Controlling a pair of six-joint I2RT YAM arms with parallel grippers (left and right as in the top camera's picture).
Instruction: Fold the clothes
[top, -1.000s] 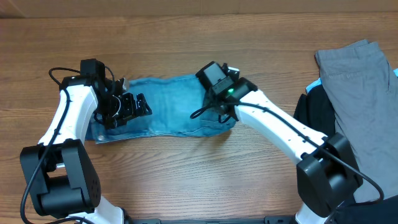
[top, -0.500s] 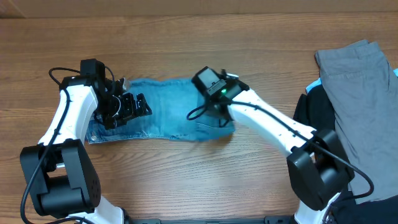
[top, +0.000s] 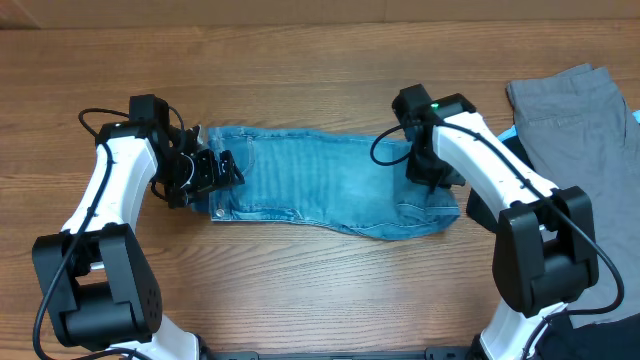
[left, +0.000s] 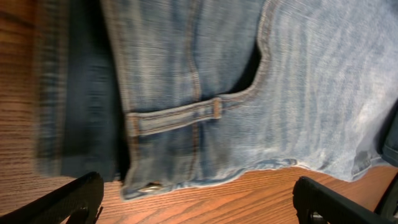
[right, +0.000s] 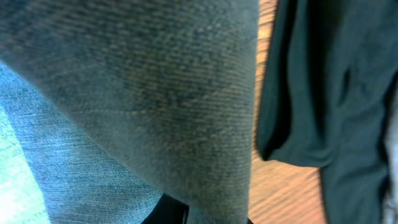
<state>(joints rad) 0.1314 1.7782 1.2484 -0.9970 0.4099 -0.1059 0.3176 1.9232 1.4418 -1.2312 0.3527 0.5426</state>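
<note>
My right gripper carries the end of the jeans over and releases next, as the jeans stretch long. Their flat middle (top: 342, 180) lies to the gripper's left in the overhead view.
The light blue jeans (top: 320, 185) lie stretched left to right across the middle of the table. My left gripper (top: 220, 172) stands open at their left end. In the left wrist view the waistband (left: 174, 118) with a belt loop and a metal button (left: 149, 186) lies just ahead of the gripper (left: 199, 208), and the jeans' edge with the button reaches down between the wide-apart fingers (left: 68, 199), with only wood below it. My right gripper (top: 432, 172) is shut on the jeans at their right end. In the right wrist view a raised fold of denim (right: 143, 93) covers the gripper almost entirely.
A grey garment (top: 575, 120) lies at the table's right edge. A black garment (top: 492, 172) sits between it and the jeans, close to my right gripper, and shows as dark cloth (right: 311, 81) in the right wrist view. Bare wood (top: 300, 70) runs along the back.
My right gripper has swung to the right with the denim in its grip, drawing the jeans out longer. Their left end slid right, away from under the still left gripper.
</note>
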